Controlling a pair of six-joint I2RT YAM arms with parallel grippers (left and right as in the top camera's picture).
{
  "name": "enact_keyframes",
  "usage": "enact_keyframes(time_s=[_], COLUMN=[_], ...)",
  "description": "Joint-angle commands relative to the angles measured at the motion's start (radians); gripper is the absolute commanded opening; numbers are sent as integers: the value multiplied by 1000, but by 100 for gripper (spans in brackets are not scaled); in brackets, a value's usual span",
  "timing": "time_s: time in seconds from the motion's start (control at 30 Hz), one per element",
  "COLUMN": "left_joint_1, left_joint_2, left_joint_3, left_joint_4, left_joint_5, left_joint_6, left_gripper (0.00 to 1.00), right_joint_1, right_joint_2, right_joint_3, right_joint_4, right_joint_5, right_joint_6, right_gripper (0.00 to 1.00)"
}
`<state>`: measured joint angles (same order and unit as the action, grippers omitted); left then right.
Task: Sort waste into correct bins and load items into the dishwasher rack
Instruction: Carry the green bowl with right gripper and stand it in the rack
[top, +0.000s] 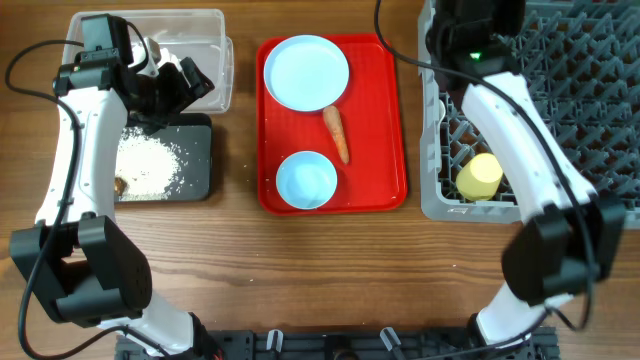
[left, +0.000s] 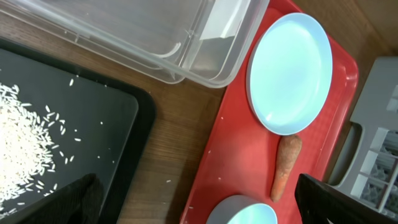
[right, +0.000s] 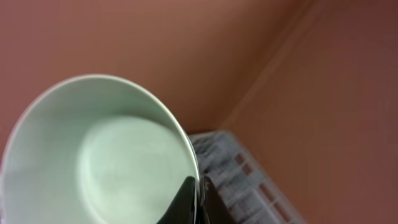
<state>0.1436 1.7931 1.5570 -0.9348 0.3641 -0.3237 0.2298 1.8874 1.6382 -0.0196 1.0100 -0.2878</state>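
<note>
The right gripper lowers the bowl toward the red tray onto the rack's far end next, since the yellow cup (top: 480, 176) occupies the rack's near end.
My left gripper (top: 190, 85) is open and empty, above the near edge of the clear bin (top: 215, 30) and the black bin (top: 200, 150); in the left wrist view (left: 205, 208) its fingers frame the tray's left edge. The black bin holds rice grains (top: 148, 160) and a small brown lump (top: 120, 184). White tissue (top: 165, 55) lies in the clear bin. The plate (top: 305, 70), carrot (top: 336, 135) and one bowl (top: 306, 181) sit on the red tray. My right gripper (right: 199, 193) is shut on the rim of the other bowl (right: 106, 155), above the rack (top: 600, 90). The yellow cup (top: 480, 176) lies in the rack.
The red tray (top: 385, 120) lies between the bins and the rack. A few stray grains lie on the wood and on the tray edge (left: 211, 180). The right arm crosses over the rack's left side. The wrapper and spoon are out of view.
</note>
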Motion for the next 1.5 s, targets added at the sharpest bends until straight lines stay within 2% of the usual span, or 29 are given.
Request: enact_keyframes(time_s=[0.0, 0.1, 0.17, 0.67, 1.03, 1.37, 1.4, 1.47], left_joint_1=[3, 3, 3, 3, 3, 3, 3, 3], left_joint_2=[-11, -11, -11, -11, -11, -11, -11, -11], left_joint_3=[6, 6, 6, 6, 6, 6, 6, 6], left_joint_4=[2, 2, 2, 2, 2, 2, 2, 2], left_joint_5=[1, 1, 1, 1, 1, 1, 1, 1], left_joint_6=[2, 2, 2, 2, 2, 2, 2, 2], left_gripper=[100, 100, 100, 100, 100, 100, 100, 100], right_joint_1=[-36, -50, -51, -53, -54, -4, 0, 9], right_joint_2=[125, 210, 255, 309, 364, 364, 364, 364], right_joint_3=[4, 4, 4, 4, 4, 4, 4, 4], right_joint_4=[129, 224, 266, 266, 266, 266, 266, 266], right_joint_5=[71, 78, 82, 1, 2, 2, 2, 2], right_joint_6=[-417, -578, -631, -629, -681, -681, -681, -682], right_gripper=[4, 4, 5, 4, 4, 5, 5, 14])
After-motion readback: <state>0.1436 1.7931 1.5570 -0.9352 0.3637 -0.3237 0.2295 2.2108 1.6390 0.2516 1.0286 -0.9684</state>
